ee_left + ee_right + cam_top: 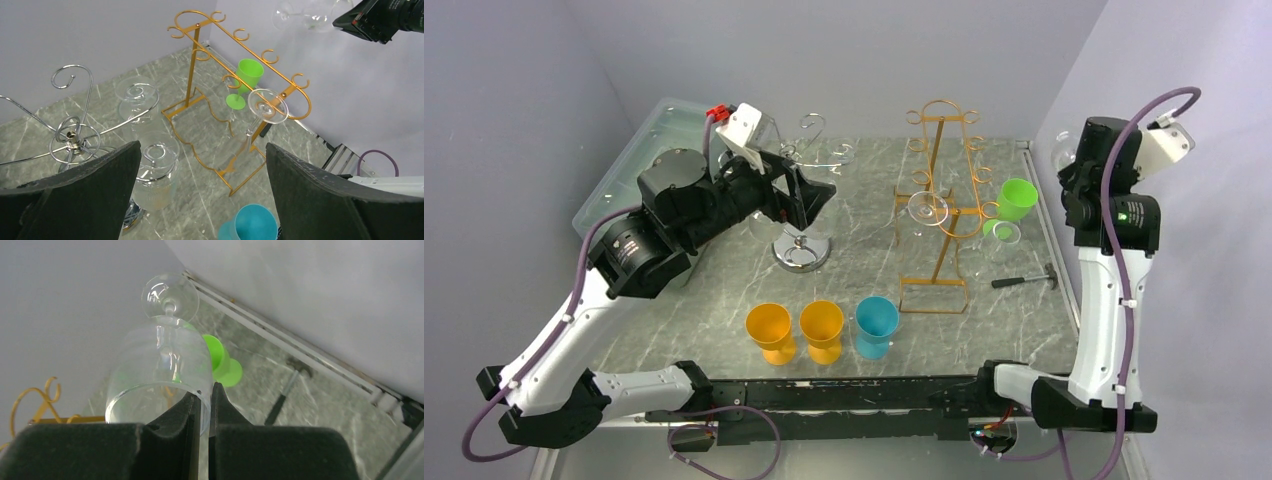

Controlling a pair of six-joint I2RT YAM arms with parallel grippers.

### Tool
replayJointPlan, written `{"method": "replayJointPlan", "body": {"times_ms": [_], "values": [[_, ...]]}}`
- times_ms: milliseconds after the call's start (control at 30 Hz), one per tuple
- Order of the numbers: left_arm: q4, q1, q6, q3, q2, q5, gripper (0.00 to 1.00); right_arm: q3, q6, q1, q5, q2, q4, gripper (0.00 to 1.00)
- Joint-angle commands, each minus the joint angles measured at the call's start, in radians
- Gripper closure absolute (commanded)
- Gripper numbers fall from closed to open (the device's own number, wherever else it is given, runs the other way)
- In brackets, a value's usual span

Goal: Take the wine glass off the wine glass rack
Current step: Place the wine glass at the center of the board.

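Note:
Next, my right gripper lowers, tilting downward, to stand the glass between the green cup and the hammer and release it, since bare tabletop shows there.
My right gripper (pixel 203 390) is shut on the rim of a clear wine glass (pixel 160 365) and holds it up in the air at the far right, clear of the gold wine glass rack (pixel 939 150). The held glass also shows in the top view (pixel 1064 150) and in the left wrist view (pixel 310 12). Another clear wine glass (pixel 927 208) hangs upside down on the gold rack (pixel 240 37), also visible in the left wrist view (pixel 267 105). My left gripper (pixel 809 195) is open and empty beside the silver rack (pixel 802 245).
The silver rack holds clear glasses (pixel 157 170). A green cup (pixel 1016 198), a clear glass (pixel 1002 233) and a hammer (pixel 1024 280) lie right of the gold rack. Two orange cups (pixel 770 328) and a teal cup (pixel 876 322) stand near the front. A clear bin (pixel 624 170) sits back left.

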Motion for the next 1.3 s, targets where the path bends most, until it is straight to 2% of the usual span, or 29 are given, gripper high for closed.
{"method": "replayJointPlan", "body": {"times_ms": [0,167,333,667,1033,1267], "values": [[-0.007,-0.002,0.024,0.010,-0.026,0.028,0.01,-0.014,0.077,-0.056,-0.046,-0.042,-0.141,1.00],[0.011,-0.002,0.009,-0.013,-0.042,0.067,0.01,-0.153,0.091,-0.160,-0.099,-0.112,-0.161,1.00],[0.009,-0.003,0.009,-0.013,-0.044,0.065,0.01,-0.222,0.072,-0.238,-0.160,-0.121,-0.155,1.00],[-0.001,-0.003,0.015,-0.018,-0.043,0.047,0.00,-0.243,-0.004,-0.356,-0.350,0.010,-0.155,1.00],[0.002,0.006,0.007,-0.032,-0.034,0.072,0.01,-0.290,-0.025,-0.378,-0.437,0.125,-0.114,1.00],[0.002,0.005,0.009,-0.044,-0.046,0.076,0.01,-0.322,-0.026,-0.382,-0.424,0.179,-0.090,1.00]]}}
